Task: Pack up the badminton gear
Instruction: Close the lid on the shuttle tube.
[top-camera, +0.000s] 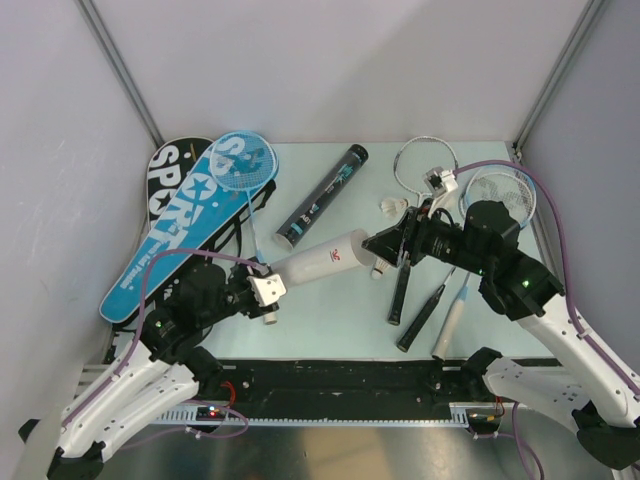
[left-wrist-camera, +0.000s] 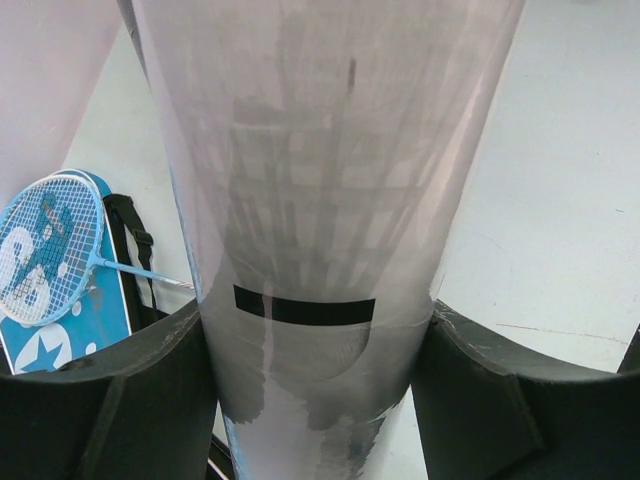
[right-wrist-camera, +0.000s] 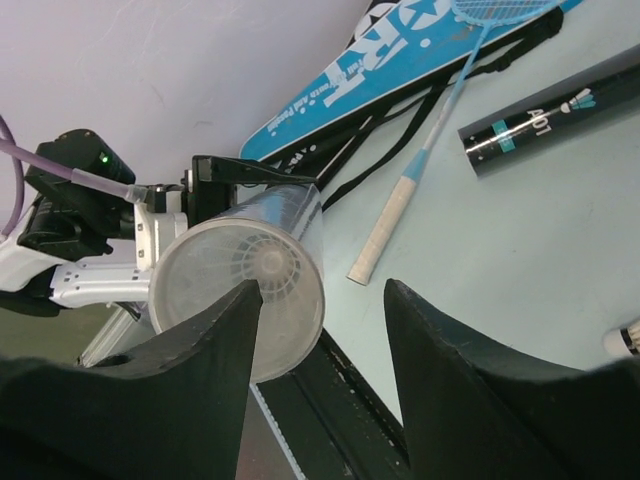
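My left gripper holds the white tube (top-camera: 325, 260), and next it needs to move outward, turn the tube alongside the black tube (top-camera: 322, 197) and lower it to let go, because the tabletop beside the black one is bare.
My left gripper (top-camera: 268, 290) is shut on the white tube (top-camera: 325, 260) near its lower end and holds it slanted above the table. In the left wrist view the tube (left-wrist-camera: 320, 200) fills the gap between both fingers (left-wrist-camera: 100, 400), and a shuttlecock's round base shows through its wall. My right gripper (top-camera: 383, 248) stands open at the tube's far end (right-wrist-camera: 240, 290), with a ribbed white shape showing in that round end. Shuttlecocks lie on the table. The black tube (top-camera: 322, 197) lies at the middle back. The blue racket (top-camera: 243, 160) rests on the blue cover (top-camera: 170, 225).
Silver rackets (top-camera: 500, 190) lie at the right, their dark and white handles (top-camera: 425, 315) pointing toward the near edge. A black cover (top-camera: 165, 165) lies under the blue one at the left wall. A black rail (top-camera: 340, 375) runs along the table's near edge.
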